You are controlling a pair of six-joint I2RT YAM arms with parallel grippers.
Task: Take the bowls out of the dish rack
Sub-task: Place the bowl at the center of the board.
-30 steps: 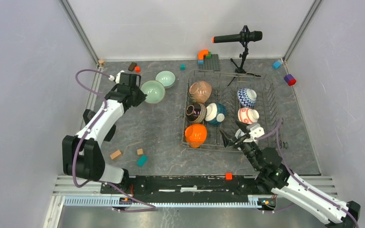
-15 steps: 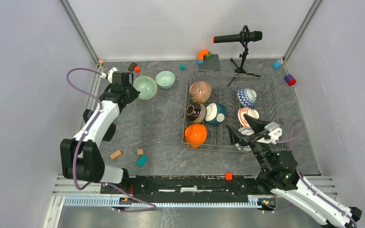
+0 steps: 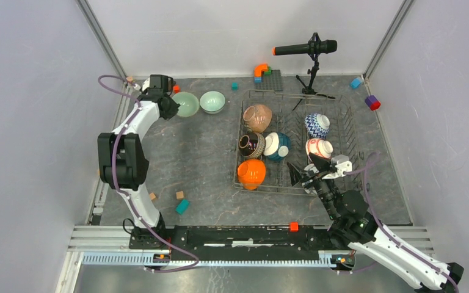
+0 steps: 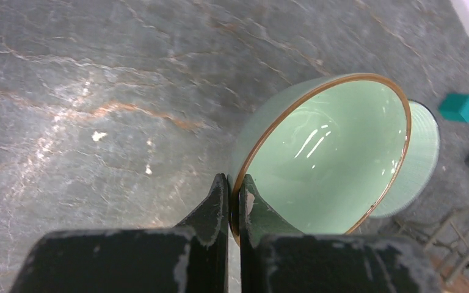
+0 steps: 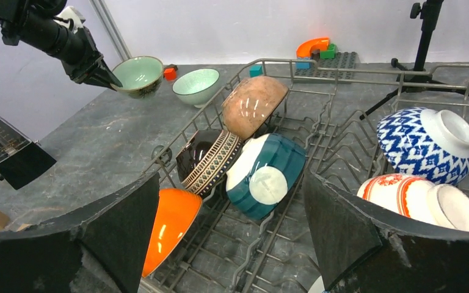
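My left gripper holds the bowl. It should next lower the bowl onto bare table, away from the second bowl.
My left gripper (image 3: 170,108) (image 4: 234,183) is shut on the rim of a pale green bowl (image 3: 187,104) (image 4: 330,152), which hangs tilted low over the table at the back left. Beside it stands a second pale green bowl (image 3: 212,101) (image 5: 196,85). The wire dish rack (image 3: 293,93) holds brown speckled (image 3: 258,117), dark striped (image 3: 251,145), teal (image 3: 277,146), orange (image 3: 251,173), blue-white zigzag (image 3: 317,125) and red-white (image 3: 319,148) bowls. Over the rack's near edge my right gripper (image 3: 308,170) (image 5: 231,177) is open and empty, with the teal bowl (image 5: 265,174) ahead of it.
A microphone on a tripod (image 3: 308,49) stands behind the rack. A grey studded plate (image 3: 269,79) lies at the back. Toy blocks are scattered about: teal (image 3: 182,206) and wooden (image 3: 180,195) at the front left, purple-red (image 3: 372,102) and blue (image 3: 356,82) at the back right.
The left arm swung the pale green bowl back and left, close to the other green bowl. The right gripper opened wider and shifted at the rack's near edge.
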